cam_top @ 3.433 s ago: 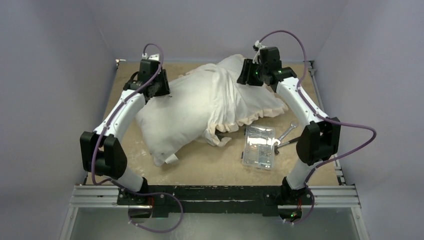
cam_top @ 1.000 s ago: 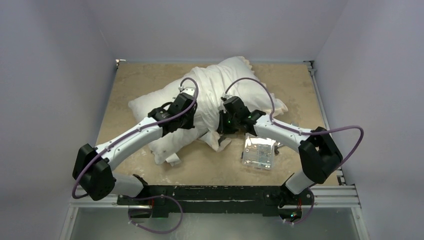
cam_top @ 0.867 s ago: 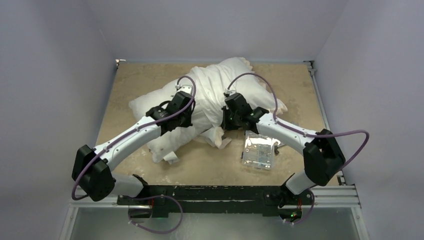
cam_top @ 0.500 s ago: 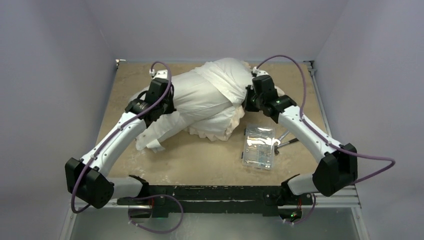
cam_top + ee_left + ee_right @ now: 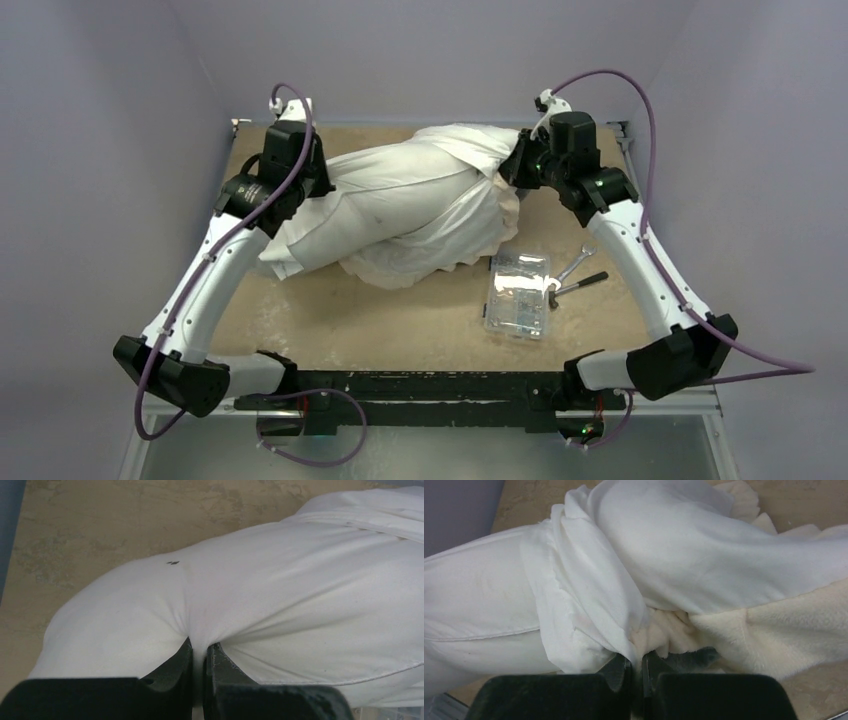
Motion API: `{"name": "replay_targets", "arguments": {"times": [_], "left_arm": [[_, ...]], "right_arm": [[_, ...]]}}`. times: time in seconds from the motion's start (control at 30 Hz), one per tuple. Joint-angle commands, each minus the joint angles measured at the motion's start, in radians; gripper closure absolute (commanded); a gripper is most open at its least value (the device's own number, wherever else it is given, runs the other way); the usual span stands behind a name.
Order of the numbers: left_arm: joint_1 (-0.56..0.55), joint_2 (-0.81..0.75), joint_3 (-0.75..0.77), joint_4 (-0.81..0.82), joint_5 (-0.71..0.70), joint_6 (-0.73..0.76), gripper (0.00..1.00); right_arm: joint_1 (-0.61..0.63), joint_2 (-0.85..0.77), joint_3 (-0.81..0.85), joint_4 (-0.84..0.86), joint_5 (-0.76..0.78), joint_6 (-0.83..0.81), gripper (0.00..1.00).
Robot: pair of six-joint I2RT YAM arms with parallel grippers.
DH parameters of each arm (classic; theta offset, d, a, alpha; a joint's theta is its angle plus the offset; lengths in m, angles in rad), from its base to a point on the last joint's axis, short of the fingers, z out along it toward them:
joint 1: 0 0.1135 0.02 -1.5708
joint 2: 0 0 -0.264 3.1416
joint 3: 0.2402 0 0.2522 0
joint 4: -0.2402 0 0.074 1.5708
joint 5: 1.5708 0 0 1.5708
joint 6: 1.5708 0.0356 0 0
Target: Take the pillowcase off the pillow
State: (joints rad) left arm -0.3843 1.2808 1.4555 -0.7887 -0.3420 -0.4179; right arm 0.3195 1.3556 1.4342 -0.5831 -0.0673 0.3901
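My right gripper moves back toward the far end of the clear plastic box next and releases the white fabric, since the pillowcase [image 5: 470, 215] still covers the pillow's end.
The plain white pillow [image 5: 375, 190] hangs stretched between my two grippers over the back of the table. My left gripper [image 5: 305, 190] is shut on a pinch of its smooth, speckled fabric [image 5: 210, 595] at the left end, with the jaws pressed together [image 5: 200, 652]. The pillowcase [image 5: 470, 215] is bunched over the pillow's right end, and its cream frill [image 5: 400, 272] droops toward the table. My right gripper [image 5: 512, 170] is shut on the pillowcase's white fabric and cream frill [image 5: 659, 630], its jaws [image 5: 637, 662] closed; a bit of dark plush [image 5: 704, 656] shows beside them.
A clear plastic box [image 5: 518, 293] lies on the table [image 5: 380, 320] at front right. A wrench [image 5: 572, 265] and a black-handled tool [image 5: 582, 282] lie just right of it. Grey walls close in the back and both sides.
Both arms have risen and moved apart, lifting pillow and pillowcase and pulling them taut. The right gripper has shut on the pillowcase's edge.
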Motion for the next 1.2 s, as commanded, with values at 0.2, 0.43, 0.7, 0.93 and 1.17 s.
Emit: {"name": "replay_targets", "arguments": {"times": [0.2,0.43,0.7,0.93,1.17], "left_arm": [[0.053,-0.203,-0.170,0.044,0.141,0.048,1.00],[0.052,-0.383,-0.484,0.103,0.367,-0.123,0.96],[0.053,-0.344,-0.552,0.224,0.516,-0.254,0.26],[0.053,-0.069,-0.159,0.085,0.622,-0.113,0.13],[0.056,0.116,0.115,0.025,0.527,-0.002,0.11]], "right_arm": [[-0.056,-0.134,-0.184,0.210,-0.366,-0.073,1.00],[-0.056,-0.224,-0.429,0.180,-0.531,-0.102,0.86],[-0.056,-0.262,-0.440,0.060,-0.373,-0.143,0.46],[-0.056,-0.263,-0.306,-0.043,-0.374,-0.183,0.07],[-0.056,-0.303,-0.256,-0.095,-0.326,-0.185,0.01]]}}
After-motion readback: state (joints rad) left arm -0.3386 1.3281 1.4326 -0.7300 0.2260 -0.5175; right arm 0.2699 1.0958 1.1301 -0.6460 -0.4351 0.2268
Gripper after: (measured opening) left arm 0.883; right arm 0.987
